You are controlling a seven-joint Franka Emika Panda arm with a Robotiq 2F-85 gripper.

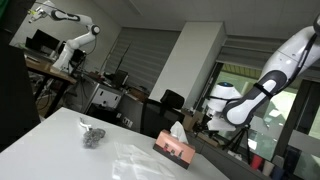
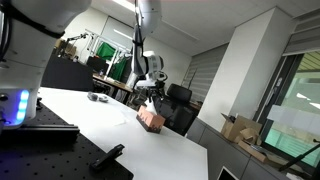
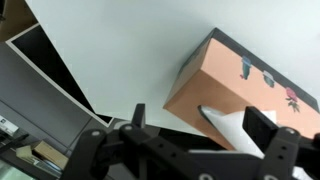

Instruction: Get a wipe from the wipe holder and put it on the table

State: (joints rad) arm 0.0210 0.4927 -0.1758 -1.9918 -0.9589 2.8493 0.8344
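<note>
My open gripper goes down and toward the right in the wrist view next, over the off-center tip nearer one finger, the wipe's upright tip (image 1: pixel 178 128) (image 3: pixel 237 128).
The wipe holder is an orange-pink box (image 3: pixel 215 85) on the white table (image 1: pixel 60 150), also seen in both exterior views (image 1: pixel 173 149) (image 2: pixel 152 119). A white wipe (image 3: pixel 232 132) sticks up out of its top slot (image 1: pixel 177 130). My gripper (image 3: pixel 200 122) hangs just above the box (image 2: pixel 150 92) (image 1: pixel 214 116). Its two black fingers are spread apart, with the wipe between them and closer to the right-hand finger. The fingers do not pinch the wipe.
A small crumpled grey object (image 1: pixel 92 136) (image 2: pixel 97 97) lies on the table away from the box. A clear plastic sheet (image 1: pixel 135 160) lies near the box. The table edge runs close behind the box (image 3: pixel 70 80). Office chairs and desks stand beyond.
</note>
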